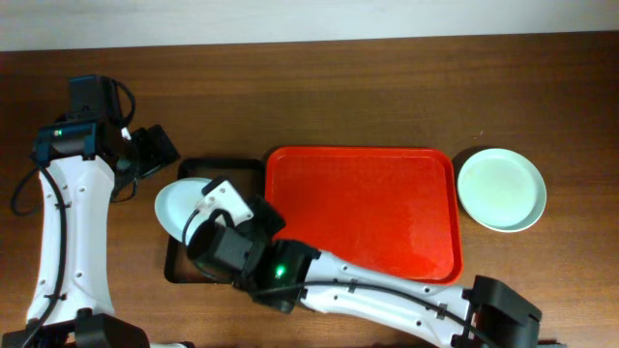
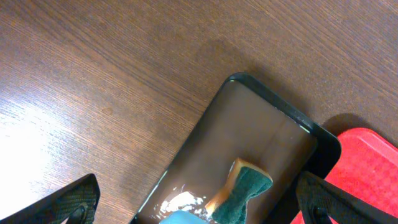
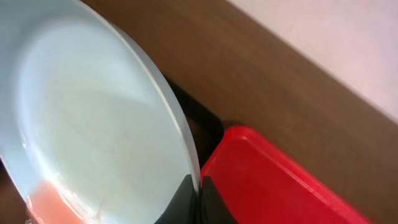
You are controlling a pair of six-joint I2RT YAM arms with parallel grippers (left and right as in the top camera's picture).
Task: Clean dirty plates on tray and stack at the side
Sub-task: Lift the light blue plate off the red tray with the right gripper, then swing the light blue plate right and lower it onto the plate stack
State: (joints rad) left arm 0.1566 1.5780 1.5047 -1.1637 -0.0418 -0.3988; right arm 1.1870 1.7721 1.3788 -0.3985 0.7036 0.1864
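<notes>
The pale mint green plate (image 1: 501,188) sits past the red tray with its top clear, so next I'll move my right gripper across and down over it to release.
The red tray (image 1: 360,208) lies bare at the middle of the table. A pale mint green plate (image 1: 501,188) sits on the table to its right. My right gripper (image 1: 205,211) is shut on the rim of a pale blue plate (image 1: 179,201) and holds it tilted over the black tray (image 1: 224,166). In the right wrist view the fingers (image 3: 199,190) pinch the plate's (image 3: 93,124) edge, and a red smear shows at its lower left. My left gripper (image 2: 199,211) is open and empty above the black tray's far end. The white plate is out of view.
The black tray (image 2: 261,137) holds shallow water and a green and yellow sponge (image 2: 244,191). It stands against the red tray's left edge (image 2: 367,168). The left arm (image 1: 73,193) runs along the table's left side.
</notes>
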